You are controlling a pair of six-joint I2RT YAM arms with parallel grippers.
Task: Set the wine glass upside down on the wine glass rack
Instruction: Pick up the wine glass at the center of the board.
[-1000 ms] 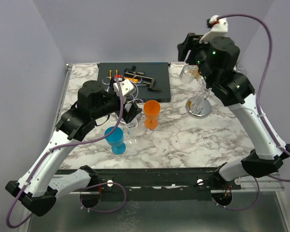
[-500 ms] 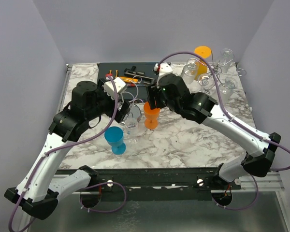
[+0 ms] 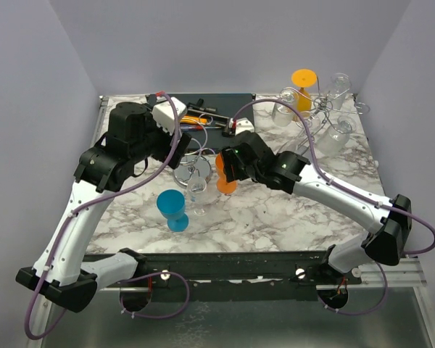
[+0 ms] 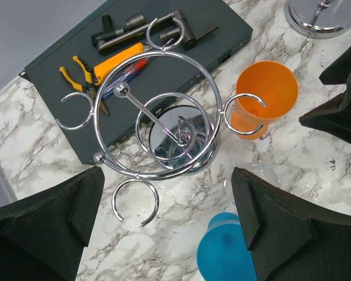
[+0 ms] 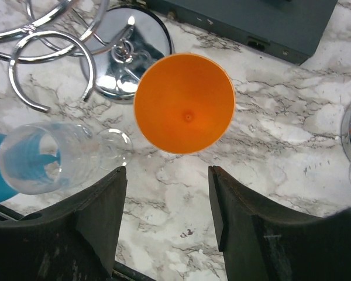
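Note:
My right gripper shifts to the left in the top view next, then comes down to the clear glass's rim (image 3: pixel 196 184) (image 5: pixel 31 159), which faces up.
An orange wine glass (image 3: pixel 227 176) (image 5: pixel 184 103) stands upright mid-table. My right gripper (image 3: pixel 225 163) (image 5: pixel 167 216) hovers just over it, open, nothing between its fingers. Left of the glass stands a chrome wine glass rack (image 3: pixel 191 170) (image 4: pixel 158 117) with bare hooks. My left gripper (image 3: pixel 181 148) (image 4: pixel 167 222) hangs wide open above this rack, holding nothing. A clear glass (image 3: pixel 198 194) (image 5: pixel 47 158) and a blue glass (image 3: pixel 174 210) (image 4: pixel 225 254) stand in front of the rack.
A second rack (image 3: pixel 315 116) at the back right carries an upside-down orange glass (image 3: pixel 303 85) and several clear ones. A dark tool tray (image 3: pixel 235 130) (image 4: pixel 164 64) with pliers and tools lies at the back.
My right arm has swung from the back right rack to the table's middle and now sits over the standing orange glass. My left arm has drawn back and up a little.

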